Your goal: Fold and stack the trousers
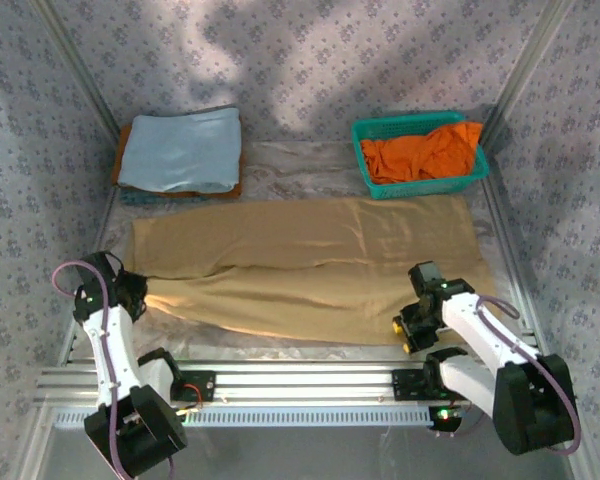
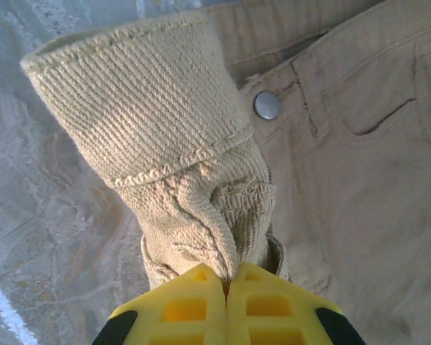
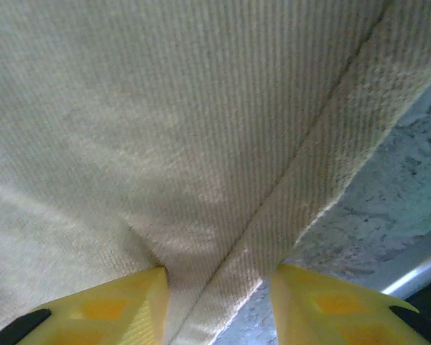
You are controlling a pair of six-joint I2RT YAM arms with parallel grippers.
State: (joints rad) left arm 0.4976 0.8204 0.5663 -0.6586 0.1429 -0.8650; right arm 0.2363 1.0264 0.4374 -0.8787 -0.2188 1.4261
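My left gripper carries the bunched waistband outward to the trousers' far waist corner (image 1: 140,224) next and releases it, since the trousers' far half still lies uncovered.
The tan trousers (image 1: 310,265) lie spread flat across the table, waist at the left and leg ends at the right. My left gripper (image 1: 138,297) sits at the near left corner. In the left wrist view it (image 2: 228,282) is shut on a bunched fold of the waistband (image 2: 194,208), which stands up from the table, with the metal button (image 2: 266,105) and a pocket beyond it. My right gripper (image 1: 406,336) is at the near right leg end. In the right wrist view it (image 3: 219,295) is open, and the leg's long side edge (image 3: 302,201) runs between its yellow fingers (image 3: 129,305).
A light blue folded cloth (image 1: 185,150) lies at the back left on a darker folded piece. A green basket (image 1: 375,186) at the back right holds an orange garment (image 1: 425,152). An aluminium rail (image 1: 290,384) runs along the near edge, and patterned walls close in both sides.
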